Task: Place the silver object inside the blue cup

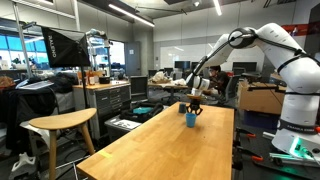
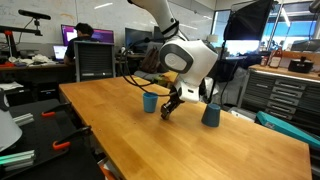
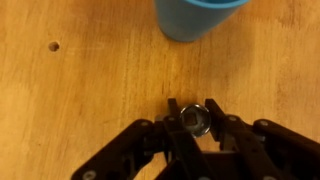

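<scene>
My gripper rises, moves over the blue cup's opening [image 2: 150, 95] [image 3: 216, 2] and lowers to release the silver object next, since the fingers hang below the cup's rim.
In the wrist view my gripper [image 3: 194, 118] is shut on the silver object [image 3: 195, 120], a small round metal piece with a hollow centre, just above the wood table. The blue cup [image 3: 198, 16] stands just beyond the fingertips, cut off by the top edge. In both exterior views the gripper [image 1: 196, 102] [image 2: 168, 108] hangs low over the table beside the blue cup [image 1: 190, 119] [image 2: 150, 102].
A second, darker blue cup [image 2: 211, 115] stands on the table on the gripper's other side. The long light-wood table [image 1: 170, 150] [image 2: 200, 150] has a small dark hole [image 3: 53, 46]. A wooden stool [image 1: 60, 124] and lab benches stand around it.
</scene>
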Tool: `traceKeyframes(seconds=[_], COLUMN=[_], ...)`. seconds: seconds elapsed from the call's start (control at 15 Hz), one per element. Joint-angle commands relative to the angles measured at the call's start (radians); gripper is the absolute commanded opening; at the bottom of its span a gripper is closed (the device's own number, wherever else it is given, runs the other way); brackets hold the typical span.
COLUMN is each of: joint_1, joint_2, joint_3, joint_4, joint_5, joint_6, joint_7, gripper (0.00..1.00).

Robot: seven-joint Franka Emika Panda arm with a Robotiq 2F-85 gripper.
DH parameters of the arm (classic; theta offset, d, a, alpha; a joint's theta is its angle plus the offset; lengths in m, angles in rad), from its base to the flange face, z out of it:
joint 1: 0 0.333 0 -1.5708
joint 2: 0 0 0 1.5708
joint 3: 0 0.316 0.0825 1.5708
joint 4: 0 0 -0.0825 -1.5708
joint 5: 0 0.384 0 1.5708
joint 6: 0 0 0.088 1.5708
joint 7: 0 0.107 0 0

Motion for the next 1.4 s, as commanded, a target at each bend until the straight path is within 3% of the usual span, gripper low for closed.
traceKeyframes(seconds=[0.0,0.33,0.67,1.33], joint_1=[0.003,0.046,0.086,0.093], joint_2=[-0.158,-0.353,-0.393,-0.295], joint_3=[0.01,0.041,0.046,0.023], joint_4=[-0.068,-0.114,-0.128,-0.188], joint_5=[0.025,0.031,0.045,0.046], joint_6=[-0.063,-0.175,-0.295,-0.148], joint_7=[-0.057,-0.111,-0.095,-0.1], gripper=[0.08,0.08,0.08,0.08])
